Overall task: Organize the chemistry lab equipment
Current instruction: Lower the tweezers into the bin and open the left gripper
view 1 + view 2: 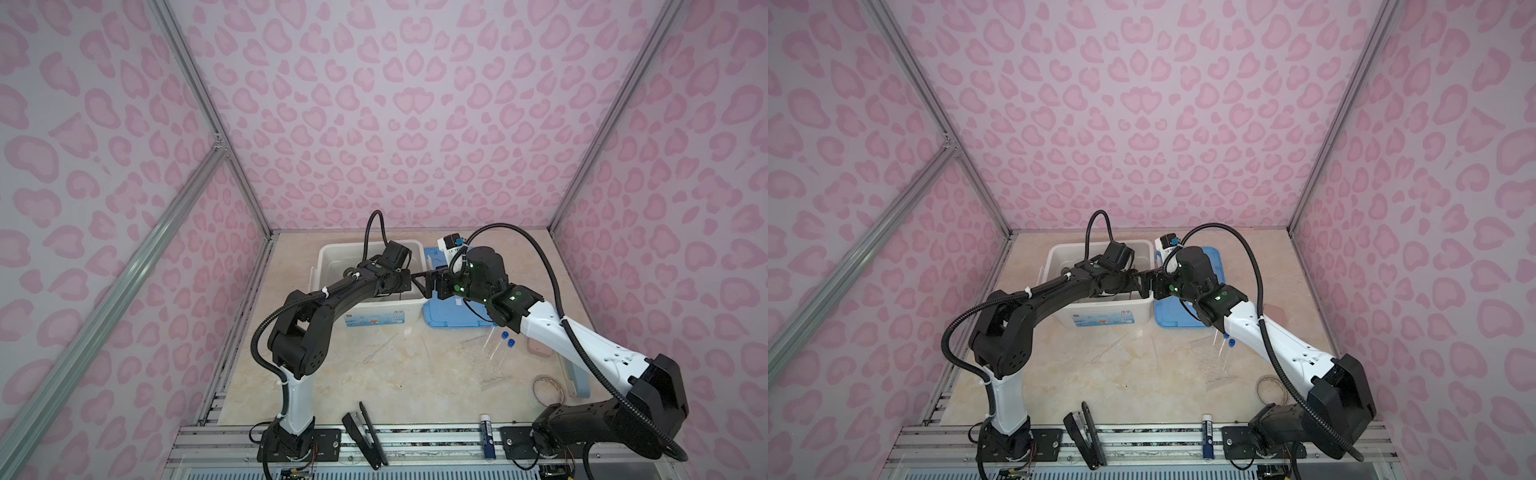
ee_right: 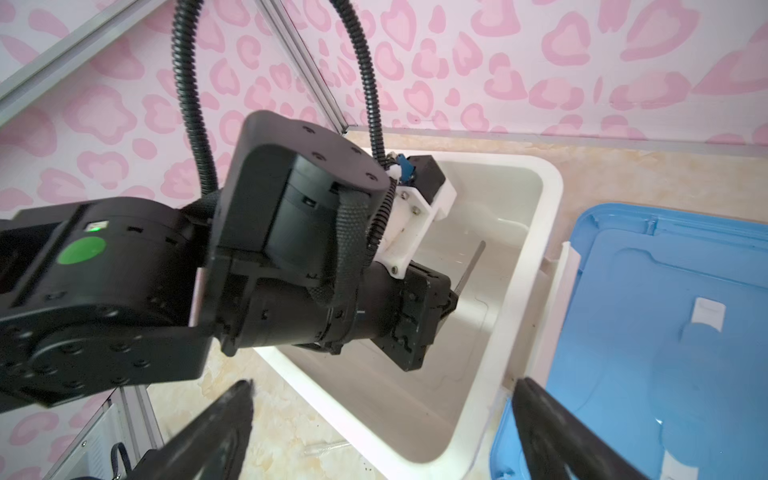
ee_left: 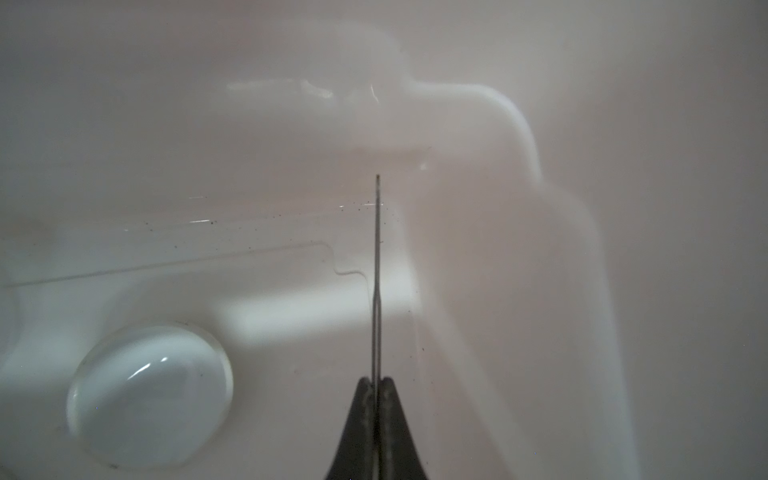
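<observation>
The bin's bottom is bare beside the domed piece. I should next lower my left gripper deeper into the bin (image 1: 332, 249) and release the metal tweezers onto the bottom below.
My left gripper (image 3: 376, 380) reaches down into the white bin (image 1: 332, 249) and is shut on the thin metal tweezers (image 3: 377, 257), which point at the bin's floor. The tweezers (image 2: 471, 266) also show past the left wrist in the right wrist view. A white domed round piece (image 3: 149, 395) lies on the bin floor beside them. My right gripper (image 1: 422, 284) hangs open and empty over the bin's right rim (image 2: 540, 249), close to the left wrist. Two blue-capped clear tubes (image 1: 505, 345) and thin clear droppers (image 1: 380, 347) lie on the table in front of the bin.
A blue lid (image 1: 453, 320) lies flat to the right of the bin, partly under my right arm. A black stapler (image 1: 365, 436), a blue-and-white stick (image 1: 487, 436) and a clear tape roll (image 1: 548, 388) lie near the front edge. Pink patterned walls close in three sides.
</observation>
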Controlling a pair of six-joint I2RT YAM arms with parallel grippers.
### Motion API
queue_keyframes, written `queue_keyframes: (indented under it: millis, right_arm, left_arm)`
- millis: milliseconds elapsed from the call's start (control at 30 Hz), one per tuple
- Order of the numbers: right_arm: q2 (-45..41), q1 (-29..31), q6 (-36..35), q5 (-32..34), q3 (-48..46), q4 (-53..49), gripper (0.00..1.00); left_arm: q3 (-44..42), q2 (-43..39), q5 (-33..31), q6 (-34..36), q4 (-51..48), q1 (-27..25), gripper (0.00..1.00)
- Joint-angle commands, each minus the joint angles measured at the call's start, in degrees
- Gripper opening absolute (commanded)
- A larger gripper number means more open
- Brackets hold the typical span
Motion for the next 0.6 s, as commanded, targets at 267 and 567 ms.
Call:
queue_keyframes:
  millis: [267,567]
  right_arm:
    - [0.6,0.0,-0.2,-0.6,-0.9,2.2,0.97]
    - [1.2,0.1,0.2,-1.4,-0.9,2.5,0.97]
  left_arm:
    - [-0.4,3.6,-0.7,-0.1,0.6,0.1,0.03]
    - [-0.6,5.2,-3.3,-0.7,-2.0,0.7,0.03]
